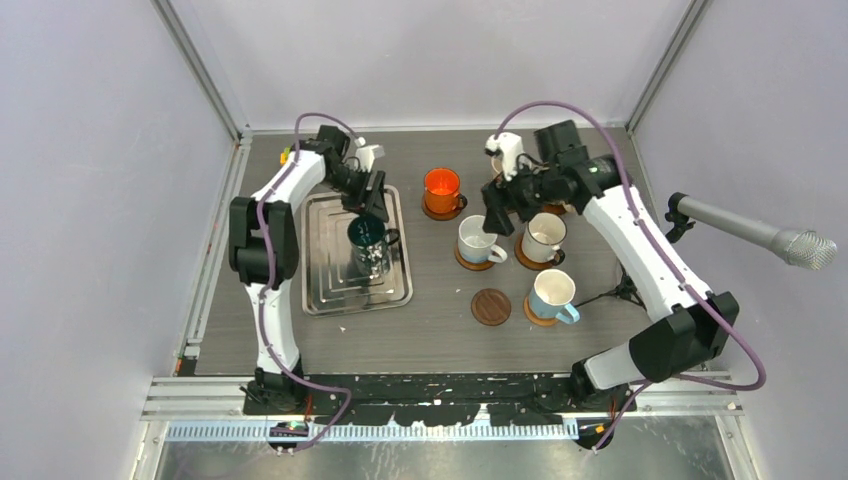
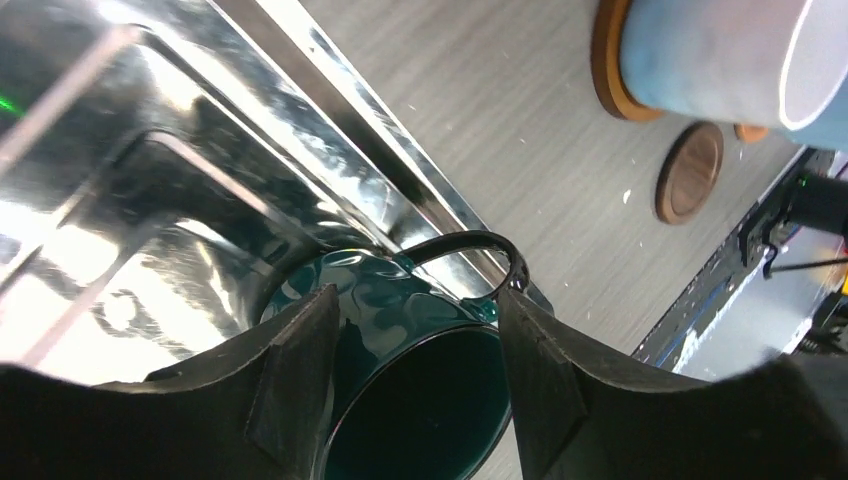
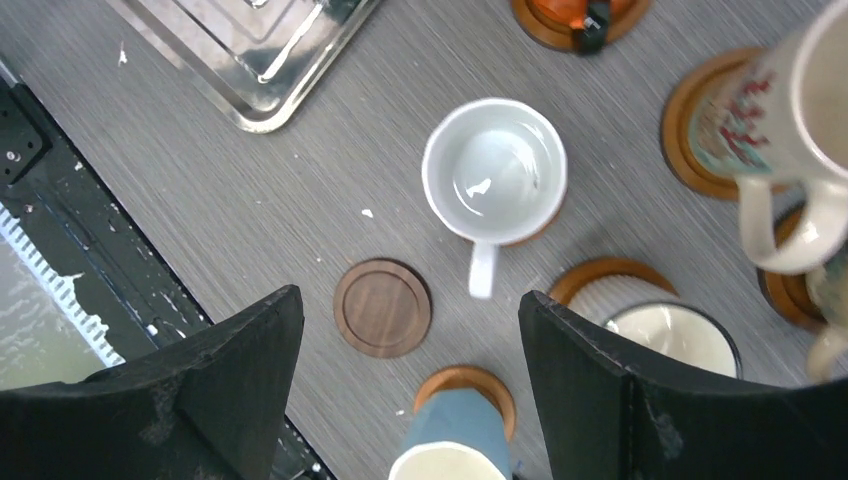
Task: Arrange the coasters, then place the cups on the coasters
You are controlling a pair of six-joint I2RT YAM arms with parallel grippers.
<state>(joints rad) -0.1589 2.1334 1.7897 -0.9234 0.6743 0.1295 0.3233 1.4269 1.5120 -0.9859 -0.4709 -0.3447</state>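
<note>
The dark green cup's handle (image 1: 393, 237) sticks out below my right gripper, left in the top view. My right gripper needs to move that way next and go down to grip it.
A dark green cup (image 1: 367, 232) stands upright on the silver tray (image 1: 320, 290). My left gripper (image 1: 372, 205) reaches down over it. In the left wrist view its fingers (image 2: 300, 390) sit against both sides of the dark green cup (image 2: 400, 330), handle pointing away. My right gripper (image 1: 495, 215) hangs open above the table, nothing between its fingers. The orange cup (image 1: 441, 187), white cup (image 1: 475, 238), beige cup (image 1: 543, 235) and light blue cup (image 1: 552, 292) each stand on a brown coaster. One dark coaster (image 1: 490, 307) lies bare.
In the right wrist view, a patterned cup (image 3: 770, 110) stands on a coaster at the far right, with another cup partly visible beside it. A grey microphone (image 1: 760, 235) juts in from the right. Grey walls enclose the table on three sides.
</note>
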